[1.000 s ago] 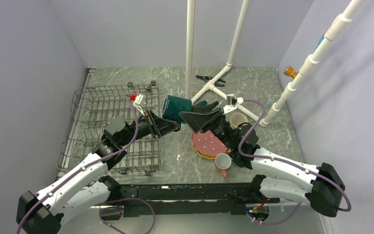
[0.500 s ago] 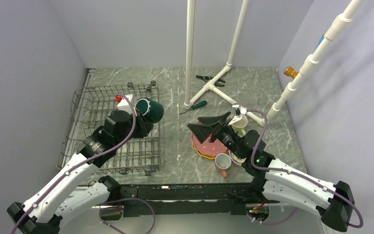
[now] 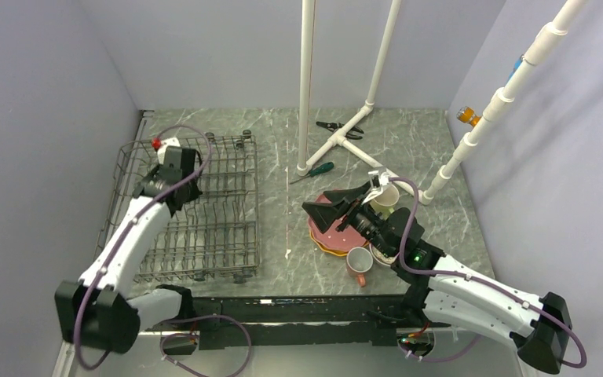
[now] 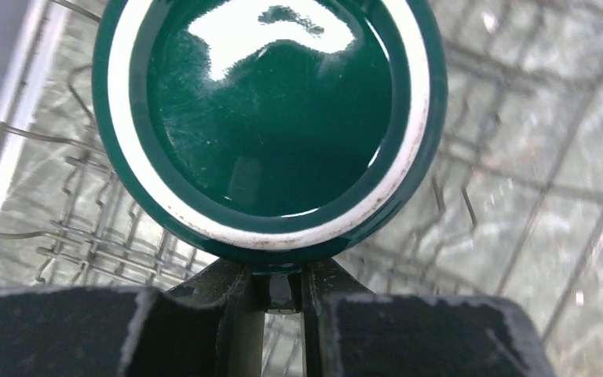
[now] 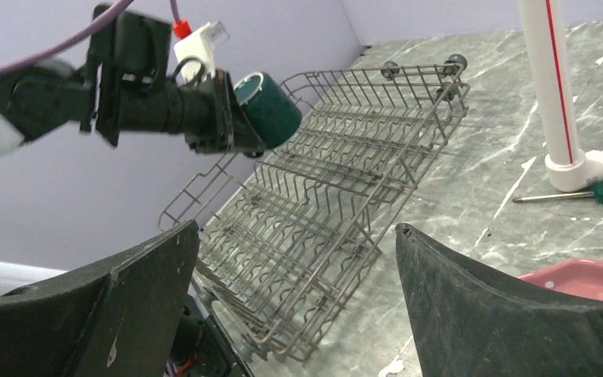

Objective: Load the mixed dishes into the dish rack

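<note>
The dark green mug will go outward and down next, as my left gripper moves it into the dish rack's far corner by the wall.
My left gripper (image 4: 283,279) is shut on the handle of the dark green mug (image 4: 271,118), whose glossy base fills the left wrist view. In the right wrist view that mug (image 5: 267,110) hangs above the far left part of the dish rack (image 5: 345,181). From above, the wrist hides the mug over the rack (image 3: 228,236). My right gripper (image 3: 331,200) is open and holds nothing, just above the pink plate (image 3: 338,233), which lies on the yellow-orange plate (image 3: 328,250). A salmon mug (image 3: 358,263) and a light green mug (image 3: 385,196) stand beside the plates.
White pipe frame (image 3: 306,86) stands behind the middle of the table, another slanted pipe (image 3: 502,94) on the right. A green-handled screwdriver (image 3: 314,170) and pliers (image 3: 338,127) lie near the pipe feet. Lavender walls close in both sides.
The left arm carried the dark green mug from the table's middle leftward to above the rack's far left. The right gripper opened wider and drew back over the plates.
</note>
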Motion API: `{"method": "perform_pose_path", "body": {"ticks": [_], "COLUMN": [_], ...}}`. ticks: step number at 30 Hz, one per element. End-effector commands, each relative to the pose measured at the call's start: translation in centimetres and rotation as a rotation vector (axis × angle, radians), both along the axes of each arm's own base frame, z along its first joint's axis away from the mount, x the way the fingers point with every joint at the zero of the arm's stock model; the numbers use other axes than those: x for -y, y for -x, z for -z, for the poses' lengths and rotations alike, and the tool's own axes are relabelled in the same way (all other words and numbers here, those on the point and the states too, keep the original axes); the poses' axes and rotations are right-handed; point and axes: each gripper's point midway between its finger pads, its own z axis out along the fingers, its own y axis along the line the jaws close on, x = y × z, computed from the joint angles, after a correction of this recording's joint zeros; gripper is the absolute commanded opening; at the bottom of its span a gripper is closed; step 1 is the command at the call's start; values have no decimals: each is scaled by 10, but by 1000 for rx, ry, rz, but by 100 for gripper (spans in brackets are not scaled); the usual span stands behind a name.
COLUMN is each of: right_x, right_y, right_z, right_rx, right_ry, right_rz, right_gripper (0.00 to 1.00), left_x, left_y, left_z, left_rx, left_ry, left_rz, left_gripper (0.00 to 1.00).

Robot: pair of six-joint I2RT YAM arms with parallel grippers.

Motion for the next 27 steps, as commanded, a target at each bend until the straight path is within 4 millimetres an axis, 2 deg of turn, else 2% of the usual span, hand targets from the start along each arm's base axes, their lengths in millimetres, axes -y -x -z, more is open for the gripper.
{"method": "perform_pose_path", "body": {"ticks": [1, 2, 6, 10, 13, 16, 23, 27], "right_x": [3, 5, 13, 24, 32, 37, 40, 42], "right_y": [0, 0, -1, -3, -3, -5, -9, -11], "right_z": [-27, -27, -27, -27, -26, -24, -17, -13], "right_rx": [67, 68, 93, 106, 121, 123, 127, 123], "right_ry": [0, 8, 28, 49, 55, 65, 74, 81], "right_rz": [7, 15, 44, 87, 114, 137, 164, 178], "right_gripper": [96, 96, 96, 96, 96, 96, 96, 96], "left_x": [-34, -40, -68, -105, -115, -129, -132, -136], "left_y": [-54, -64, -96, -114, -127, -137, -160, -163], "left_z": [-33, -35, -17, 3, 19, 26, 46, 59], "left_rx": [106, 102, 43, 29, 21, 56, 123, 101], "left_ry": [-9, 1, 1, 9, 97, 97, 143, 133], "left_rz": [-206, -246, -374, -526, -561, -611, -625, -660], "left_gripper": [0, 0, 0, 0, 0, 0, 0, 0]}}
